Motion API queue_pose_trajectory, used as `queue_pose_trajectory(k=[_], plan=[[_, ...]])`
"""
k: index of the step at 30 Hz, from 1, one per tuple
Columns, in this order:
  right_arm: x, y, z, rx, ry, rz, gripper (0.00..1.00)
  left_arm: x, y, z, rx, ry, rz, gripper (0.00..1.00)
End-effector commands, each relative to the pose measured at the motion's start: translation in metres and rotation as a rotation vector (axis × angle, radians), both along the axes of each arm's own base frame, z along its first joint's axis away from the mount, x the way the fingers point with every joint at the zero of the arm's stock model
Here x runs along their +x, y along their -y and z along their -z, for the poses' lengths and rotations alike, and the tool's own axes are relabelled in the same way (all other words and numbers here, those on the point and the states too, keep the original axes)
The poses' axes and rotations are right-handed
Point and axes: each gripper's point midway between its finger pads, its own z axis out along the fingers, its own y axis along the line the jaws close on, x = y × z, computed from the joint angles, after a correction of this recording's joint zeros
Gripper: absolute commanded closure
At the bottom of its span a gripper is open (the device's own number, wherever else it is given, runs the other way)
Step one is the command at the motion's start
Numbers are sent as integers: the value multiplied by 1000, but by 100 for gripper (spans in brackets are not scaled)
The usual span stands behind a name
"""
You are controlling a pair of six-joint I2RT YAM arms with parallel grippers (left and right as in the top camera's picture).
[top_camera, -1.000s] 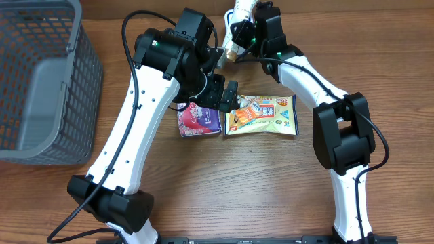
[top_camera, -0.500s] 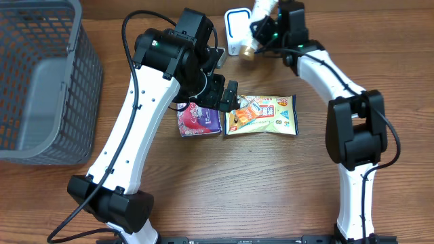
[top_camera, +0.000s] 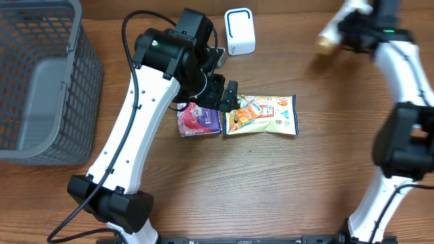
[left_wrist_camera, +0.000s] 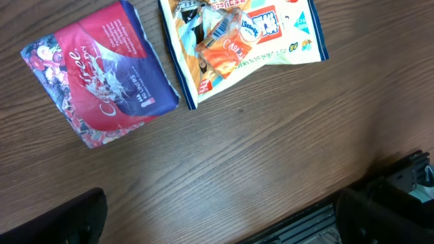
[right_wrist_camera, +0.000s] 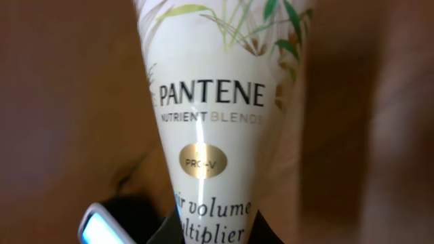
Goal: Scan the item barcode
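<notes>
The tube point(top_camera: 330, 32) should next go back and to the right in the overhead view with my right gripper. Then it needs to go down and be released on the bare tabletop, away from both packets.
A white Pantene tube point(right_wrist_camera: 217, 102) fills the right wrist view, and my right gripper point(right_wrist_camera: 213, 234) is shut on its lower end. From overhead the tube point(top_camera: 330, 32) is a blur at the far right back, held above the table by the right gripper point(top_camera: 352, 26). The white and blue scanner point(top_camera: 239, 30) stands at the back centre, well left of the tube. My left gripper point(top_camera: 224, 98) hangs open over a purple packet point(top_camera: 200, 122) and a snack bag point(top_camera: 264, 115). In the left wrist view its dark fingers point(left_wrist_camera: 54, 217) are spread wide below the purple packet point(left_wrist_camera: 102, 71) and the snack bag point(left_wrist_camera: 237, 41).
A grey mesh basket point(top_camera: 41, 81) stands at the left edge of the table. The left arm arches over the table's centre. Bare wood lies in front of the two packets.
My right arm has swung to the right with the tube, away from the scanner, which now stands uncovered. The left arm and both packets have not moved.
</notes>
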Motion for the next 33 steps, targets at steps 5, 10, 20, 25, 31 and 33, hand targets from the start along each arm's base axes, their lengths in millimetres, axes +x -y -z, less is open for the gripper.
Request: queue_pose_trajectory(k=[5,10,20,25,31,33], plan=[[-72,178,-9,-233,-143,344,96,0,-1,2,10,4,20,0],[-121,248,6,-343,-249,440,96,0,-1,2,10,4,20,0],[-186,329,64,-379,-419,549,96,0,-1,2,10,4,20,0],[-215,354,84,-353,-470,606,96,0,-1,2,10,5,20,0],[-228,366,88,-307,-457,625,50,0,-1,2,10,4,20,0],[-227,363,89,-284,-448,611,32,0,-1,2,9,4,20,0]])
